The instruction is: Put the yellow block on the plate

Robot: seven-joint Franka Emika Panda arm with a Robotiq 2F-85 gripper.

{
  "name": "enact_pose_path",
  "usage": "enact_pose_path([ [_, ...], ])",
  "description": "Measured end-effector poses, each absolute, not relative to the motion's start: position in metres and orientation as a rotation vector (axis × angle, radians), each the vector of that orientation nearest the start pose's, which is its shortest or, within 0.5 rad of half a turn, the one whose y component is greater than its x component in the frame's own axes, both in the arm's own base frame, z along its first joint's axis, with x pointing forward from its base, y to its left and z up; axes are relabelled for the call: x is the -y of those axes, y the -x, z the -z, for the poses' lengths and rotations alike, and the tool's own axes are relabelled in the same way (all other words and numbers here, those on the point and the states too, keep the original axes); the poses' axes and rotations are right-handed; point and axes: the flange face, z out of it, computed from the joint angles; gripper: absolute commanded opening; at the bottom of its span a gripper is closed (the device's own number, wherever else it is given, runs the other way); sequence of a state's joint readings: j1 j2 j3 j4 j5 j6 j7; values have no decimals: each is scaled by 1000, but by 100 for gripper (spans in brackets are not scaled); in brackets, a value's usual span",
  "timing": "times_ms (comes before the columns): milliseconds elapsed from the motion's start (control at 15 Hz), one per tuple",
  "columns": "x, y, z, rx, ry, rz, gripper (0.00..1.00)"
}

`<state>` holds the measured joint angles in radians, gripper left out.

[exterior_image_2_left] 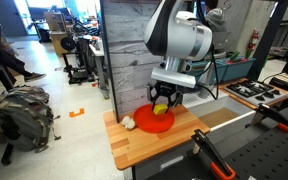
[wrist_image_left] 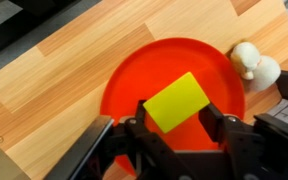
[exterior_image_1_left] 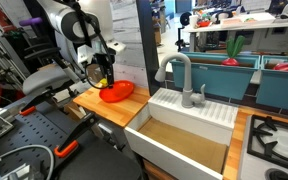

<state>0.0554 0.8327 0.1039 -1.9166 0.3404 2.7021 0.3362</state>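
I should lower the yellow block onto the red-orange plate's middle (exterior_image_1_left: 115,92) and open my gripper, as the block still hangs above the plate, inside the plate's rim.
The yellow block (wrist_image_left: 176,101) is held between my gripper's (wrist_image_left: 177,112) two black fingers, directly above the red-orange plate (wrist_image_left: 134,75). The plate lies on the wooden counter. In both exterior views the gripper (exterior_image_1_left: 105,80) (exterior_image_2_left: 163,100) hangs just over the plate (exterior_image_1_left: 118,93) (exterior_image_2_left: 152,122), with the yellow block (exterior_image_1_left: 103,83) (exterior_image_2_left: 162,109) showing between the fingers. The block looks slightly above the plate's surface; contact cannot be told.
A white lumpy object (wrist_image_left: 254,63) lies on the counter beside the plate's rim, also in an exterior view (exterior_image_2_left: 127,122). A white sink with a grey faucet (exterior_image_1_left: 181,78) stands next to the wooden counter (exterior_image_1_left: 104,106). A stove (exterior_image_1_left: 276,140) lies beyond the sink.
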Motion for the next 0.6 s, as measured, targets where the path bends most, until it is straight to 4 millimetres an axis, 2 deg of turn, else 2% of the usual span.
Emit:
enact_pose_path([
  [400, -87, -607, -18, -768, 2838, -160, 30],
  [467, -88, -610, -14, -766, 2836, -163, 64],
  [533, -89, -613, -11, -764, 2834, -174, 81],
  [600, -90, -615, -8, -762, 2832, -183, 87],
])
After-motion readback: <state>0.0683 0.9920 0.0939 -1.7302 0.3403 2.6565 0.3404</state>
